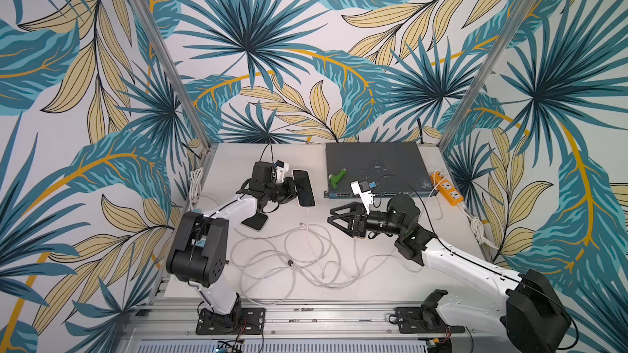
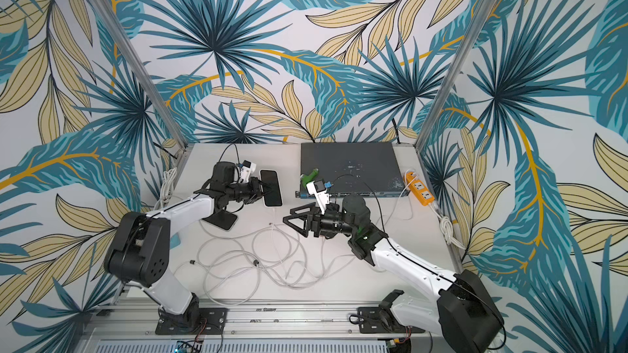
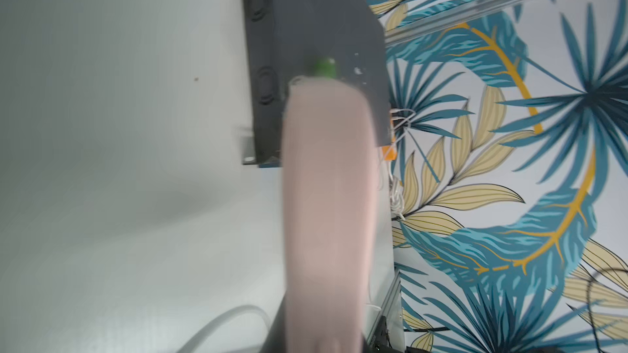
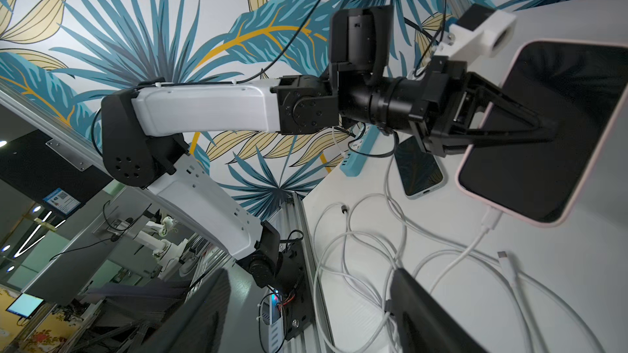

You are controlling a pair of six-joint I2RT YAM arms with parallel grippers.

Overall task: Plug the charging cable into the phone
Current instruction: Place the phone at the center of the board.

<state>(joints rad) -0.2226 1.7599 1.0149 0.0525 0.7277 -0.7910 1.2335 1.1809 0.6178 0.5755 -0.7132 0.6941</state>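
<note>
The left gripper lowers the phone onto the bare tabletop (image 1: 313,209) beside the grey network switch next and releases it, since the cable's connector already sits in its port.
The phone (image 1: 304,187) (image 2: 271,187) has a pink rim and a dark screen, and my left gripper (image 1: 295,189) (image 2: 262,189) is shut on its long left side. In the left wrist view its pink edge (image 3: 326,198) fills the middle as a blur. The white charging cable (image 1: 308,213) (image 4: 489,220) has its connector seated in the port at the phone's near end. My right gripper (image 1: 334,220) (image 2: 292,220) (image 4: 312,317) stands open just right of that cable, with nothing between its fingers.
A tangle of loose white cables (image 1: 289,259) covers the table's middle, with a free connector (image 4: 503,255) near the phone. A second dark phone (image 1: 255,221) lies under the left arm. A grey network switch (image 1: 373,164) with a green object (image 1: 337,178) stands at the back, and an orange power strip (image 1: 447,189) lies to its right.
</note>
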